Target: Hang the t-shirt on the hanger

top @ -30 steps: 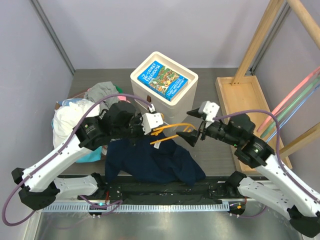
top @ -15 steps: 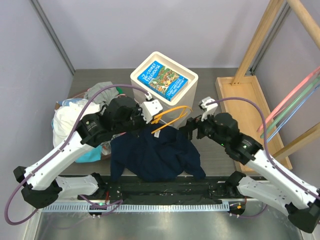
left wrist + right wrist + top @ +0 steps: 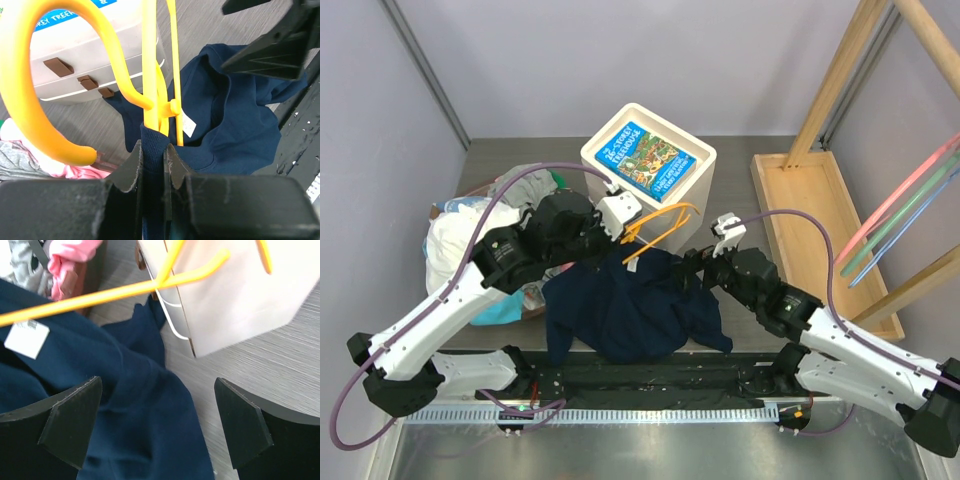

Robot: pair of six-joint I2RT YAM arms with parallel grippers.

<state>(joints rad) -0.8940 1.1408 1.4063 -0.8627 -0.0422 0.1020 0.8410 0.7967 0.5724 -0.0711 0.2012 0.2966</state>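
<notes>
The raised fold of t-shirt by the white box's near corner lies just below my right gripper's open fingers. So next, my right gripper moves down slightly onto that fold.
The navy t-shirt (image 3: 630,310) hangs bunched from my left gripper (image 3: 620,232) down to the table. In the left wrist view the left gripper (image 3: 153,150) is shut on the t-shirt's ribbed collar (image 3: 152,137), with the orange-yellow hanger (image 3: 150,75) rising out of that fold. The hanger (image 3: 660,228) sticks out toward the white box. My right gripper (image 3: 695,265) is open and empty at the shirt's right edge. In the right wrist view it (image 3: 157,420) hovers over the t-shirt (image 3: 125,405), below the hanger bar (image 3: 125,290). A white label (image 3: 27,339) shows inside the shirt.
A white box (image 3: 648,165) with a blue book on top stands just behind the hanger. A pile of grey, white, pink and turquoise clothes (image 3: 470,235) lies at the left. A wooden tray and frame (image 3: 810,200) stand at the right, with pink and green rods (image 3: 910,205).
My right gripper has moved left and down, away from the hanger's end, to the shirt's right side. My left gripper has shifted slightly back with the hanger and collar.
</notes>
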